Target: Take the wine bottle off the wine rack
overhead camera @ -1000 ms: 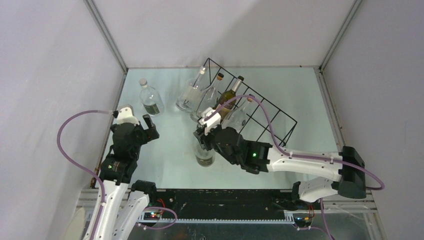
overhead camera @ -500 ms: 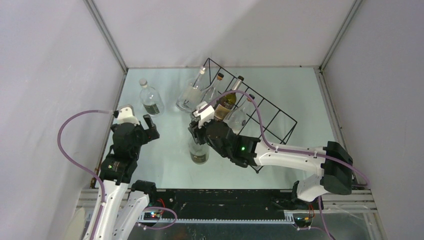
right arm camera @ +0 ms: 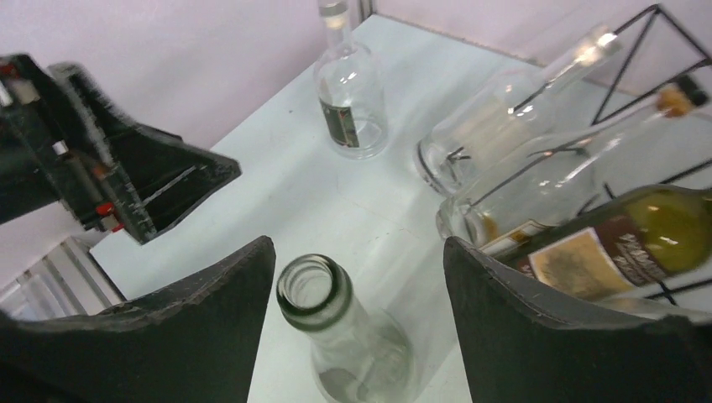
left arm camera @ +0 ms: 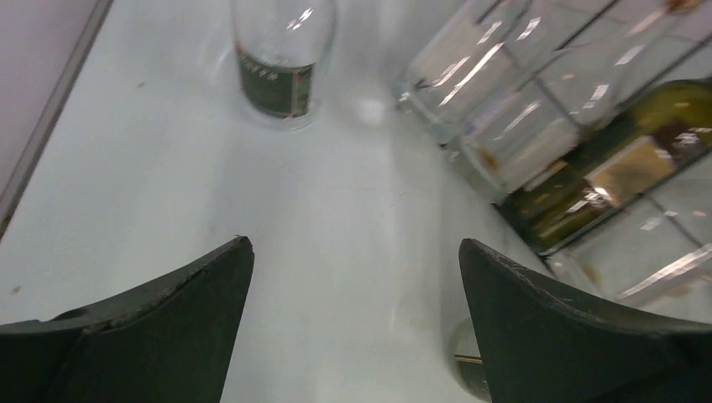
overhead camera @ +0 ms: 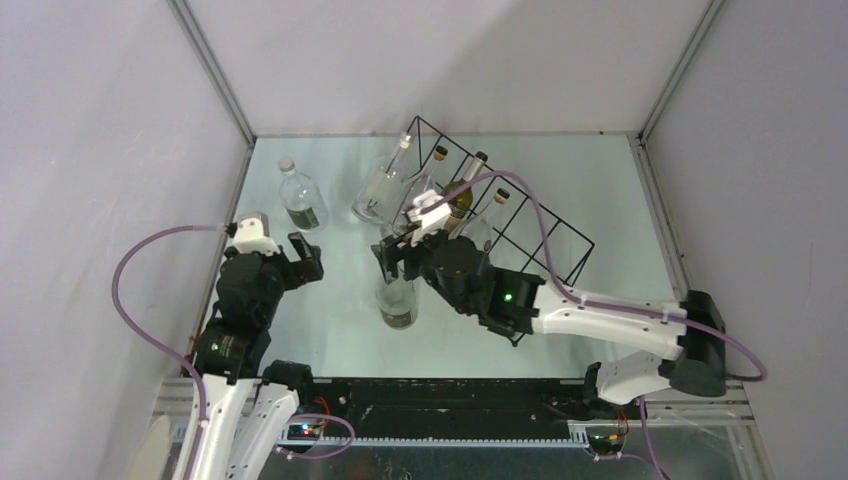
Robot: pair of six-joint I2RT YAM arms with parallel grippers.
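My left gripper will next move its empty fingers to the right in the top view and around the slim neck of the uncorked bottle, which stands on that side.
The wine rack (overhead camera: 545, 228), a black wire frame, lies slanted at the back of the table with several bottles leaning in it, one a dark olive wine bottle (overhead camera: 460, 192) with a brown label (right arm camera: 579, 262). A clear wine bottle (overhead camera: 398, 303) without a cork stands upright on the table in front of the rack. My right gripper (overhead camera: 400, 252) is open, its fingers either side of that bottle's mouth (right arm camera: 313, 290) and not touching it. My left gripper (overhead camera: 306, 256) is open over bare table to the left, with nothing between its fingers (left arm camera: 201, 277).
A small clear bottle with a dark label (overhead camera: 300, 198) stands at the back left, also seen as the labelled bottle (left arm camera: 277, 74) in the left wrist view. White walls enclose the table on three sides. The left gripper (right arm camera: 126, 180) shows close on the right wrist view's left.
My right gripper opened and let go of the clear bottle's neck after shifting it a little left; the bottle now stands on its own. The left arm barely moved.
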